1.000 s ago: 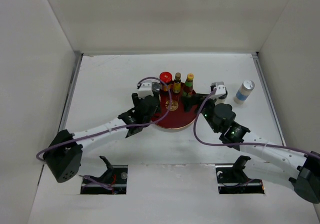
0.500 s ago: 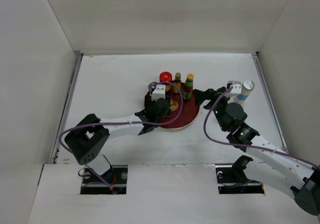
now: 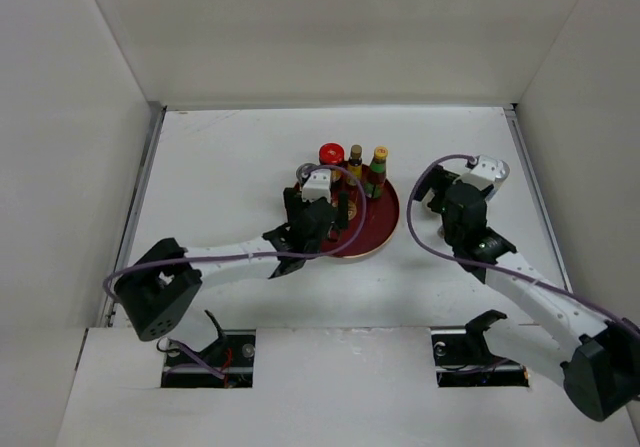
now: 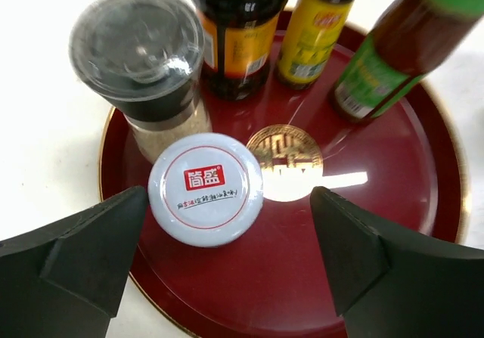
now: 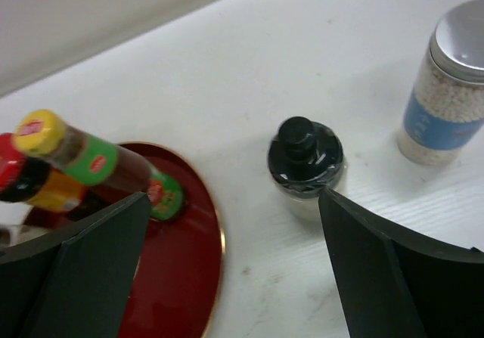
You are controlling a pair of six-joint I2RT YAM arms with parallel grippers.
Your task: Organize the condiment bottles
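The robot's right gripper should move toward the right in the wrist view and lower its fingers around the jar's black top (image 5: pixel 306 154).
On the red round tray (image 4: pixel 393 202) stand a red-capped jar (image 4: pixel 238 28), a yellow-capped sauce bottle, a brown-capped sauce bottle (image 4: pixel 314 24) (image 4: pixel 393 51), a grey-lidded spice jar (image 4: pixel 140 58) and a white-capped jar (image 4: pixel 206 189). My left gripper (image 4: pixel 227 247) hangs open over the tray (image 3: pixel 385 217). The white-capped jar stands free between its fingers, nearer the left one. My right gripper (image 5: pixel 234 270) is open above the table, right of the tray. A black-topped jar (image 5: pixel 305 156) stands just beyond its fingertips, and the white blue-banded shaker (image 5: pixel 450 88) stands farther right.
White walls close in the table at the back and both sides. In the top view the right wrist (image 3: pixel 488 172) covers the shaker and the black-topped jar. The tray rim (image 5: pixel 215 232) lies close to the right gripper's left finger (image 5: pixel 83 262).
The left gripper carried the white-capped jar onto the tray and opened, leaving it standing. The right gripper opened wider and swung right, away from the tray.
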